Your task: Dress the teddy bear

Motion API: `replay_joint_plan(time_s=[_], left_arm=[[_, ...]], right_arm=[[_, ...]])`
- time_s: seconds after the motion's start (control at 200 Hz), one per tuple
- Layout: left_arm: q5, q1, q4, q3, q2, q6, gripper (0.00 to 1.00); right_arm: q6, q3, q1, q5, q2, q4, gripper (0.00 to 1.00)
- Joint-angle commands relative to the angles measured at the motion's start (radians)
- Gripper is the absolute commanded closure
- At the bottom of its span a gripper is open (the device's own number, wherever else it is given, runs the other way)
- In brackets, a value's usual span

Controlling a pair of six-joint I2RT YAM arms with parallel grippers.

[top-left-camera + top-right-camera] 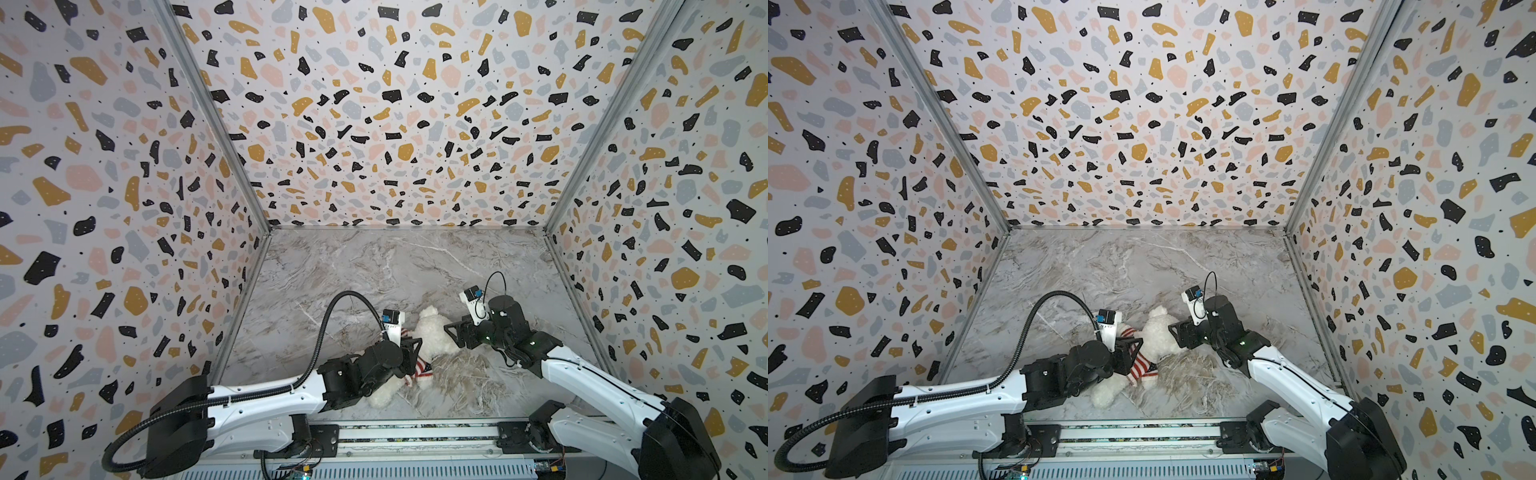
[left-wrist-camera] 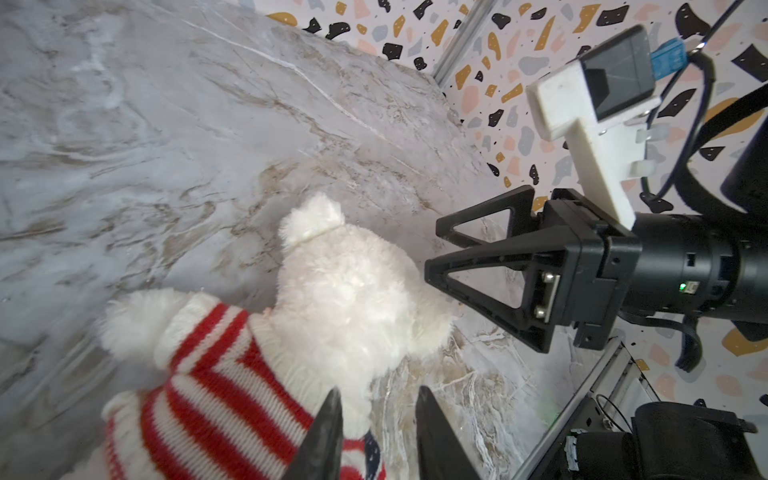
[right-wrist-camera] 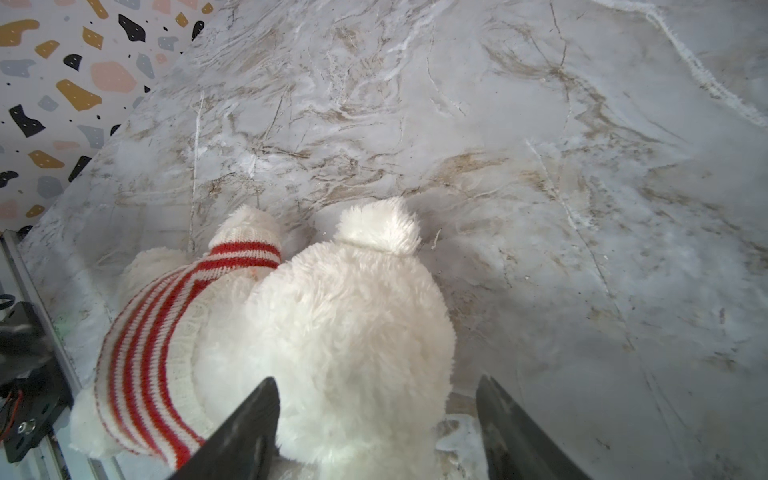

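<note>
My right gripper should move next toward the striped top, with its wide-open fingers going onto the bear's head, because the head's fluffy fur already shows between my fingers.
The white fluffy teddy bear (image 1: 432,328) (image 1: 1158,328) lies on the marble table between my two grippers. A red-and-white striped knit top (image 1: 417,370) (image 1: 1140,368) covers its body and one arm, and a navy patch shows at the hem. My left gripper (image 2: 378,392) (image 1: 411,347) hovers at the top (image 2: 216,395) beside the bear's neck. Its jaws stand slightly apart, with the top's hem, white fur and table between them. My right gripper (image 3: 378,380) (image 1: 451,330) is open wide at the bear's head (image 3: 332,324), one fingertip against the fur. The bear's face is hidden.
The marble table (image 1: 374,266) stretches bare behind the bear. Terrazzo-patterned walls (image 1: 124,208) close in the left, back and right sides. A metal rail (image 1: 415,432) with both arm bases runs along the front edge.
</note>
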Motion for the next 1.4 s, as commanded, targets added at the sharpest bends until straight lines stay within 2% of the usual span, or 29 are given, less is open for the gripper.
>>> replay_joint_plan(time_s=[0.0, 0.375, 0.666, 0.841, 0.976, 1.226, 1.321, 1.397], left_arm=[[-0.019, 0.020, -0.028, -0.039, -0.013, -0.044, 0.68], [-0.031, 0.040, -0.010, -0.110, 0.016, -0.066, 0.69], [-0.010, 0.042, 0.032, -0.155, 0.057, -0.107, 0.74], [-0.010, 0.042, 0.037, -0.160, 0.062, -0.108, 0.75], [-0.018, 0.043, 0.018, -0.148, 0.040, -0.103, 0.75], [-0.050, 0.045, -0.017, -0.137, -0.086, -0.104, 0.74], [-0.068, 0.050, -0.073, -0.119, -0.145, -0.103, 0.72], [-0.070, 0.064, -0.119, -0.107, -0.193, -0.092, 0.65]], right_arm=[[0.002, 0.042, 0.009, -0.003, 0.034, 0.048, 0.24], [0.002, 0.074, 0.035, -0.065, 0.177, 0.108, 0.20], [0.003, 0.055, 0.059, -0.083, 0.244, 0.144, 0.25], [0.003, 0.055, 0.068, -0.072, 0.250, 0.148, 0.42], [0.000, 0.067, 0.069, -0.062, 0.225, 0.136, 0.61], [-0.039, 0.116, 0.117, -0.030, 0.155, 0.094, 0.97], [-0.063, 0.126, 0.143, 0.011, 0.094, 0.097, 1.00], [-0.096, 0.131, 0.176, 0.054, 0.039, 0.103, 1.00]])
